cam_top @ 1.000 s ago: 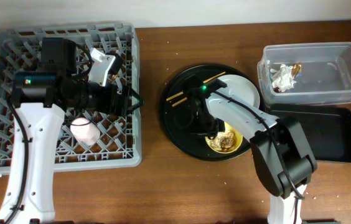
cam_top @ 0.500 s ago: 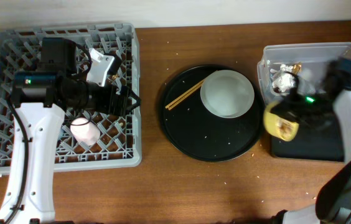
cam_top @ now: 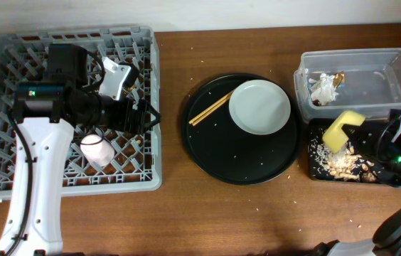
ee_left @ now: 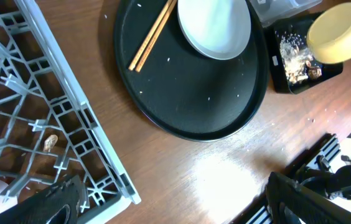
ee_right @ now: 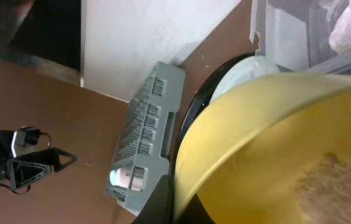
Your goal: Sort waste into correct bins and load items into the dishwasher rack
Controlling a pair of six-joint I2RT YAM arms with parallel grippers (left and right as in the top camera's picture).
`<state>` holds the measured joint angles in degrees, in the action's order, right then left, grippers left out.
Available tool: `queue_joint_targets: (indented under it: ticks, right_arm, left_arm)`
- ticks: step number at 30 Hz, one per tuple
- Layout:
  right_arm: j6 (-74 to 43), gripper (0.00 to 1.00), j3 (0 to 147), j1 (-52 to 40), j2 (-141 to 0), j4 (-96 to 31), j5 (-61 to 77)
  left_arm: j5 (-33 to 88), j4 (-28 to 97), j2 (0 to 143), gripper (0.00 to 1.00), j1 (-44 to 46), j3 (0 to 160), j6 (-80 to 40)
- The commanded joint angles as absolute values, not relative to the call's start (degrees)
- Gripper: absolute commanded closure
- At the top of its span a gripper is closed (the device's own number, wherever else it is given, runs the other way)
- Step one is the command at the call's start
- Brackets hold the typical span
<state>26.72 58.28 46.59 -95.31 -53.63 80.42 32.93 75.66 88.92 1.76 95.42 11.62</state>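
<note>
I will move my right gripper to the left in the overhead view, lower the bowl (cam_top: 344,128) upright onto the bare near part of the round tray and release it there.
My right gripper (cam_top: 368,136) is shut on the yellow bowl (cam_top: 344,128) and holds it tipped over the shallow black rectangular tray (cam_top: 389,129). Brownish and white crumbs (cam_top: 337,161) lie in that tray. In the right wrist view the bowl (ee_right: 269,137) fills the lower right of the frame, some crumbs (ee_right: 337,180) still in it, my finger (ee_right: 185,202) on its rim. My left gripper (cam_top: 146,117) is open and empty over the dishwasher rack's (cam_top: 1,64) right edge. The pink cup (cam_top: 95,149) and a pale cup (cam_top: 117,77) lie in the rack. The plate (cam_top: 259,107) and chopsticks (cam_top: 210,109) rest on the round black tray (cam_top: 239,160).
The clear tub (cam_top: 385,85) at the back right holds crumpled white paper (cam_top: 323,89) and the gold-brown wrapper (cam_top: 339,77). Loose crumbs dot the round tray and the wooden table (cam_top: 207,213). The left wrist view shows the plate (ee_left: 216,28), chopsticks (ee_left: 152,34) and bowl (ee_left: 340,31).
My right arm carried the yellow bowl from the round tray over to the black rectangular tray and tipped it; crumbs now lie in that tray. The left arm has not moved.
</note>
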Motion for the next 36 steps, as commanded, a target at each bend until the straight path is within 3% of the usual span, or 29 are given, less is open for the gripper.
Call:
queue_joint_targets:
  ticks: [1,3,4,5,6,8,9,11,13,14,16,17,18,20,22,24,25,26,30,32,34,36]
  right_arm:
    - [10.92,0.96,57.95,47.03,-96.16,-49.39,73.38]
    - [12.86,0.96,57.98,47.33,-95.83,-49.71,79.15]
    - [5.91,0.96,57.95,47.33,-95.81,-49.43,80.34]
    - [15.38,0.96,57.98,47.22,-95.33,-51.62,83.7]
    - [8.88,0.96,57.95,47.24,-95.66,-47.13,74.96]
    - [18.79,0.96,57.93,47.24,-95.31,-53.89,79.7]
    - [5.67,0.96,57.93,47.22,-95.59,-52.38,74.3]
    - [22.31,0.96,58.02,46.5,-92.53,-56.25,83.55]
    - [20.34,0.96,58.85,43.03,-87.94,-61.76,76.9]
    - [20.32,0.96,60.1,38.24,-85.47,-63.57,70.41]
    - [12.29,0.96,62.94,18.65,-80.05,-61.19,54.74]
    - [7.27,0.96,64.53,7.2,-79.53,-58.89,45.04]
    - [-0.03,0.96,65.36,-9.43,-79.94,-54.78,25.8]
    - [-4.19,0.96,65.36,-27.83,-83.11,-49.58,5.58]
    - [-5.45,0.96,65.36,-39.44,-90.83,-44.95,-4.4]
    - [-5.43,0.94,65.36,-39.88,-95.04,-44.71,-4.6]
    - [-5.43,0.69,65.36,-39.51,-96.84,-44.82,-4.62]
    - [-7.18,0.55,66.04,-38.94,-96.4,-45.25,-5.02]
    - [-10.59,0.5,71.88,-29.82,-88.88,-53.17,-2.44]
    - [-13.23,0.39,73.52,-21.65,-82.94,-54.87,4.03]
    - [-13.17,0.34,73.58,-8.16,-76.69,-56.27,16.12]
    - [-13.17,0.34,73.56,-4.29,-76.62,-58.61,17.43]
  left_arm:
    - [33.19,75.55,88.16,0.06,1.72,96.09,12.73]
    - [33.19,75.55,88.16,0.06,1.72,96.09,12.73]
    - [33.19,75.53,88.16,0.06,1.72,96.09,12.71]
    - [33.19,75.64,88.16,0.06,1.72,96.09,12.71]
    - [33.19,75.66,88.16,0.06,1.72,96.09,12.71]
    - [33.19,75.57,88.16,0.06,1.72,96.09,12.67]
    - [33.21,75.55,88.16,0.06,1.72,96.09,11.81]
    - [33.5,75.75,88.14,0.06,1.72,96.09,11.57]
    - [33.63,75.53,88.14,0.06,1.72,96.09,11.38]
    - [33.63,74.85,88.14,0.06,1.72,96.09,11.2]
    - [33.54,72.29,88.14,0.06,1.72,96.09,9.06]
    - [33.1,71.29,88.16,0.07,1.72,96.09,7.44]
    - [30.83,70.04,88.14,0.07,1.72,96.09,5.5]
    - [23.66,69.67,88.16,0.07,1.72,96.09,1.32]
    - [23.68,69.45,88.16,0.07,1.72,96.09,1.28]
    - [23.7,69.43,88.16,0.07,1.72,96.09,1.28]
    - [23.7,69.21,88.16,0.07,1.72,96.09,1.26]
    - [23.7,68.31,88.16,0.07,2.02,96.09,1.28]
    - [13.26,62.81,90.08,0.07,12.38,95.68,1.28]
    - [10.22,59.53,96.57,0.07,17.98,95.68,1.32]
    - [10.9,51.77,110.3,0.24,24.21,95.68,7.31]
    - [10.85,45.56,116.79,0.29,26.98,95.68,11.7]
